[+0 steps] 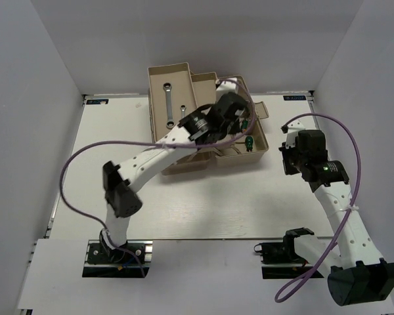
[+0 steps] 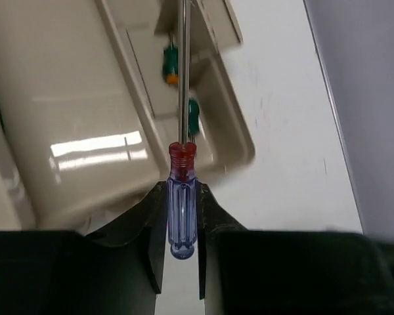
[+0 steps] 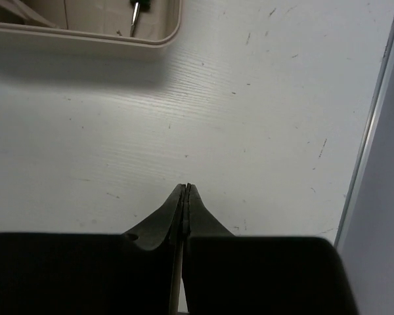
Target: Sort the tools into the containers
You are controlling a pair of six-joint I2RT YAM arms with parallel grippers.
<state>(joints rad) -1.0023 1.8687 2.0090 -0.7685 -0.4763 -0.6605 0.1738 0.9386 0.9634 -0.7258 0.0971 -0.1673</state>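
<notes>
I need to move my left gripper left in the top view and down to release, as the toolbox's wide section (image 2: 95, 98) is mostly bare there.
The beige toolbox (image 1: 190, 165) stands at the back middle of the table with its trays spread out. A long silver wrench (image 1: 167, 105) and a short one (image 1: 182, 113) lie in the back left tray (image 1: 156, 77). Two green-handled screwdrivers (image 2: 171, 62) (image 2: 194, 118) lie in a narrow compartment on the right side (image 2: 226, 111). My left gripper (image 2: 182, 191) (image 1: 231, 110) hangs over the box, shut on the blue handle of the thin red-and-blue screwdriver (image 2: 182, 210), whose shaft points away over that compartment. My right gripper (image 3: 186, 188) (image 1: 289, 152) is shut on nothing, over bare table right of the box.
White walls enclose the table on the left, back and right. A corner of the toolbox (image 3: 167, 34) lies ahead and to the left of my right gripper, and the table's right edge (image 3: 371, 144) runs close by. A purple cable (image 1: 92, 149) loops from the left arm.
</notes>
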